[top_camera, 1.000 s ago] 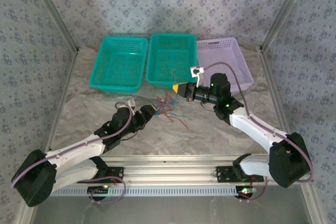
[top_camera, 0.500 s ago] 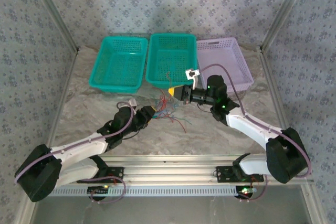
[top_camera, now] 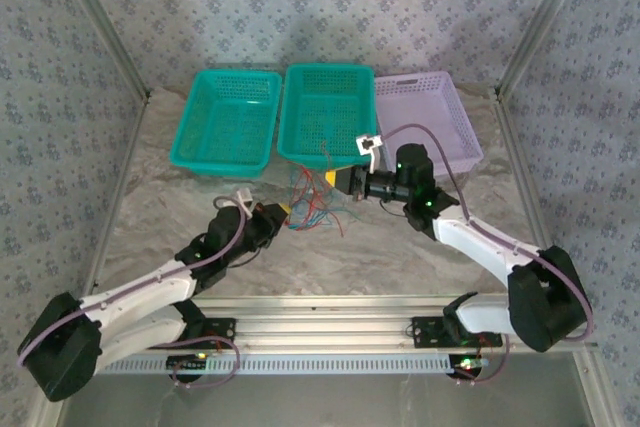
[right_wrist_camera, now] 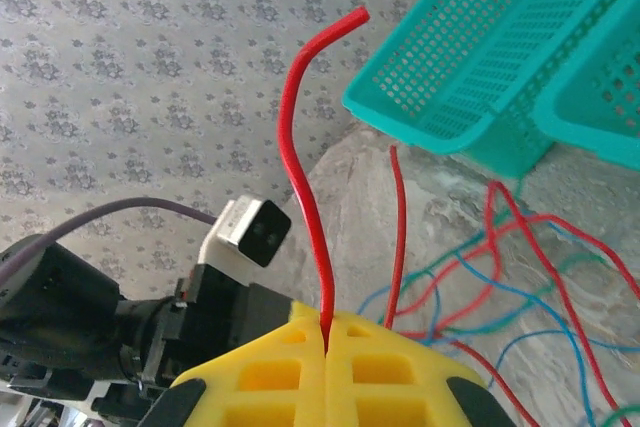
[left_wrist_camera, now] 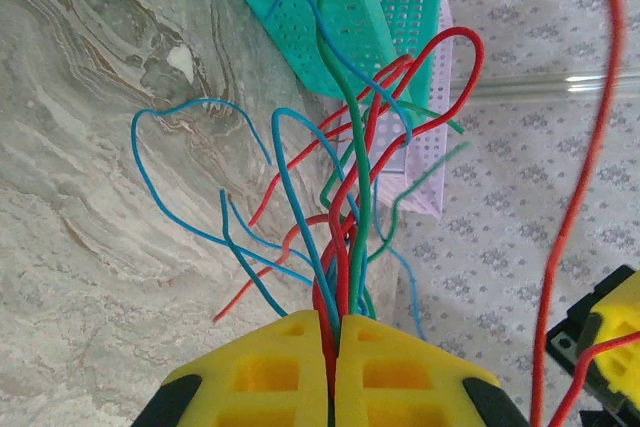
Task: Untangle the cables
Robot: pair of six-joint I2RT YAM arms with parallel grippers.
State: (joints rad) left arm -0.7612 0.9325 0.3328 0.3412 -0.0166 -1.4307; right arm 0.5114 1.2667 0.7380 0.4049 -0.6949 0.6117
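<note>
My right gripper next draws the red cable from the heap of cables my left gripper holds toward the purple basket's near corner beside my right gripper and releases.
The cables, thin red, blue and green wires, are a tangled bunch between my two grippers, in front of the middle basket. My left gripper is shut on the bunch; in the left wrist view its yellow jaws pinch several red, blue and green cables that fan out above the table. My right gripper is shut on a single red cable, which sticks up from between its closed jaws. That red cable runs down the right side of the left wrist view.
Three empty baskets stand in a row at the back: a teal one on the left, a teal one in the middle, a purple one on the right. The middle basket's front wall is just behind the cables. Patterned walls enclose the marble table.
My left gripper has shut on the bunch of cables and the bunch now hangs raised between the grippers. The right gripper stays shut on its red cable, shifted slightly left.
</note>
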